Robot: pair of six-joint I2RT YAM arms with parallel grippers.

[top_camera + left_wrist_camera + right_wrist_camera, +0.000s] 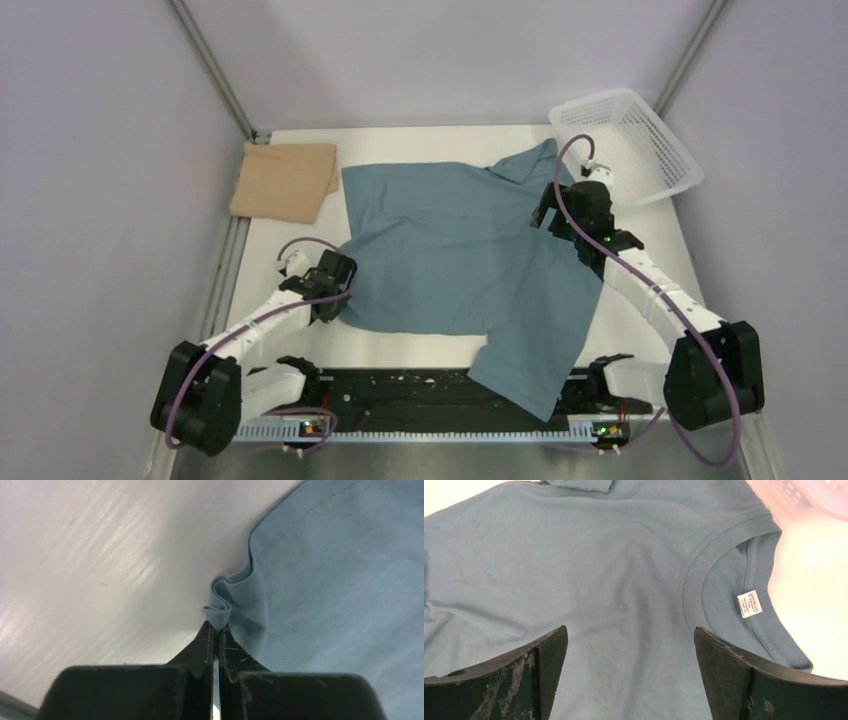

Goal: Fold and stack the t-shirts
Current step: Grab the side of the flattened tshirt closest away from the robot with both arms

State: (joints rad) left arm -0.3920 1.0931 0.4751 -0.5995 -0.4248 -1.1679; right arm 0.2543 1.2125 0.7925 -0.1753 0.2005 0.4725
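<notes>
I will next move my right gripper back across the shirt and down onto the shirt's overhanging sleeve [517,381], because the sleeve hangs past the near edge of the table, below and back from the gripper.
The teal-blue t-shirt [460,250] lies spread flat across the middle of the table, one sleeve hanging over the near edge. My left gripper [340,285] is shut on the shirt's near-left hem corner [218,614], pinched at the fingertips. My right gripper [565,215] is open, hovering over the shirt [589,575] just beside the collar [704,575] and its white neck label [749,603]. The tan-beige t-shirt [286,180] lies folded at the far left.
A white mesh basket [625,143] stands tilted at the far right corner, and its edge shows in the right wrist view [804,500]. A black rail [420,395] runs along the near edge. Grey walls enclose the table.
</notes>
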